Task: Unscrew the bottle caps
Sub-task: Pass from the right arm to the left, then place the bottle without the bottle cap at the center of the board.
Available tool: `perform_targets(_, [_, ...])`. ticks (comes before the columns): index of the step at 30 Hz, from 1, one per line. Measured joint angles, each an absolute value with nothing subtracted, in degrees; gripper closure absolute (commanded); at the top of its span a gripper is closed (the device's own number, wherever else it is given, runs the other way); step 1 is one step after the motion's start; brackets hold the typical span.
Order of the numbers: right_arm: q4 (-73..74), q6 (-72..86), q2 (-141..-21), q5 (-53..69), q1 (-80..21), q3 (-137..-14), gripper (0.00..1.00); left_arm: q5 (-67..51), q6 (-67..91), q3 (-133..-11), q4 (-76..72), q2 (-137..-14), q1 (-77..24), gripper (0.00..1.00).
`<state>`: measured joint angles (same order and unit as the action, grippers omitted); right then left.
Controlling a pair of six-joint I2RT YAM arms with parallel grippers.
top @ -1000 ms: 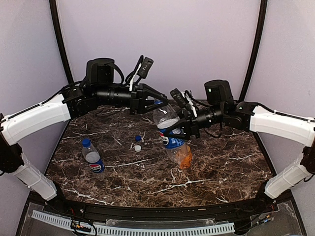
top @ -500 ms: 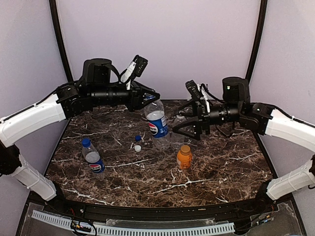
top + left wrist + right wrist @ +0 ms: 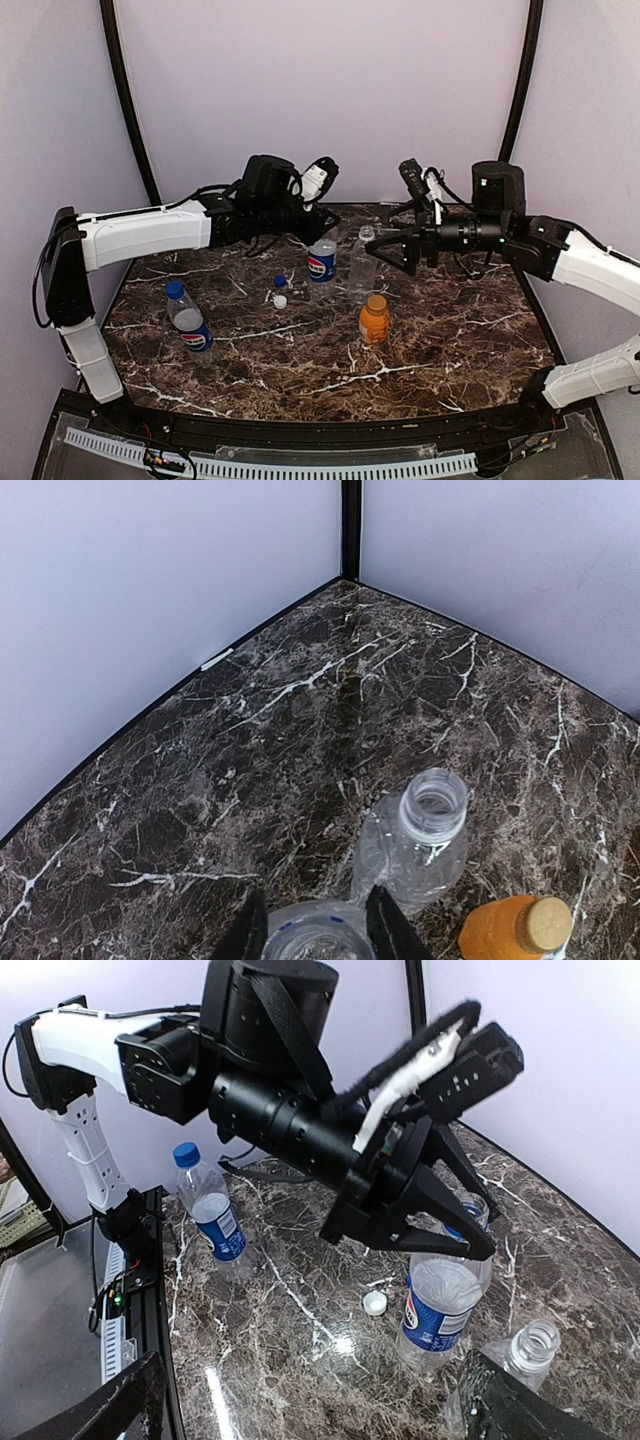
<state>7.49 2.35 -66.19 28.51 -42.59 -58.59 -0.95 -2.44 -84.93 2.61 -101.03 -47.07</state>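
My left gripper should slightly lower the Pepsi bottle (image 3: 322, 262) to the tabletop below, then open its fingers to release the uncapped neck.
The Pepsi bottle (image 3: 322, 262) stands uncapped at mid table, and my left gripper (image 3: 318, 236) is shut on its neck from above; its fingers (image 3: 388, 928) flank the open mouth (image 3: 312, 938). My right gripper (image 3: 386, 250) hangs open just right of the clear unlabelled bottle (image 3: 362, 266), which is also uncapped (image 3: 433, 805). A loose blue cap (image 3: 281, 282) and a loose white cap (image 3: 280, 301) lie left of the Pepsi bottle. The orange bottle (image 3: 374, 322) keeps its orange cap (image 3: 376, 301). At the left, a blue-labelled bottle (image 3: 188, 322) wears a blue cap (image 3: 175, 290).
Pale walls and black corner posts (image 3: 128, 110) close in the marble table (image 3: 450, 340) behind and at the sides. The left arm (image 3: 280, 1110) reaches across the right wrist view above the Pepsi bottle (image 3: 440, 1310) and white cap (image 3: 374, 1303).
The right gripper opened, let go of the raised Pepsi bottle and drew back to the right. The left arm carried the bottle down and stood it on the table.
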Motion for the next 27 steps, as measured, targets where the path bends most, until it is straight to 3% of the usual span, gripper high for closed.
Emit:
perform_targets(11, [7.94, 2.66, -63.94, 26.59, -41.32, -57.76, 0.02, 0.08, -1.43, -85.58, -3.62, -105.34, -45.36, 1.00])
perform_targets(20, [8.34, 2.68, -63.99, 26.04, -41.12, -57.69, 0.02, 0.05, -0.73, -85.56, -6.13, -107.22, -45.23, 0.94])
perform_targets(24, [8.34, 2.70, -63.99, 25.96, -41.12, -57.30, 0.02, 0.05, 0.21, -85.32, -6.52, -108.05, -45.19, 0.84])
perform_targets(27, [8.60, 2.72, -63.99, 25.82, -41.08, -56.88, 0.02, 0.05, 0.54, -85.32, -6.57, -108.05, -45.15, 0.70])
